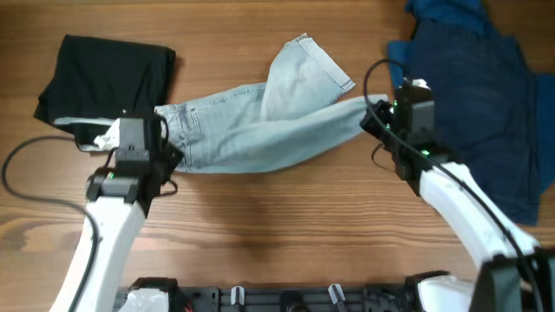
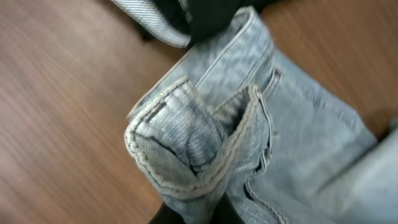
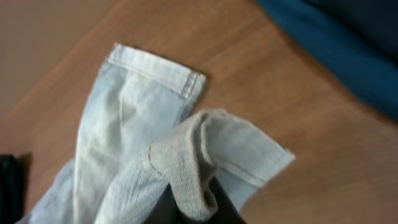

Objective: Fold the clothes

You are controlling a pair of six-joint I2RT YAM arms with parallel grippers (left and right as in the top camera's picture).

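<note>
I will next move my left gripper outward and release the waistband end over its far corner [image 1: 162, 111] [image 2: 245, 16], because the near leg still lies unfolded.
Pale-blue denim jeans [image 1: 260, 130] lie across the middle of the table, one leg folded up toward the back [image 1: 303, 69]. My left gripper [image 1: 160, 130] is shut on the waistband end, which shows bunched in the left wrist view [image 2: 193, 149]. My right gripper [image 1: 375, 111] is shut on a leg hem, seen pinched in the right wrist view [image 3: 193, 168]; the other leg's hem [image 3: 152, 65] lies flat beyond it. A dark blue garment [image 1: 473, 95] lies at the right. A black white-trimmed garment [image 1: 104, 74] lies folded at the left.
Bare wooden table [image 1: 277, 225] spreads in front of the jeans. Black cables loop beside each arm, left [image 1: 17, 173] and right [image 1: 373, 74]. The robot base rail [image 1: 286, 299] runs along the front edge.
</note>
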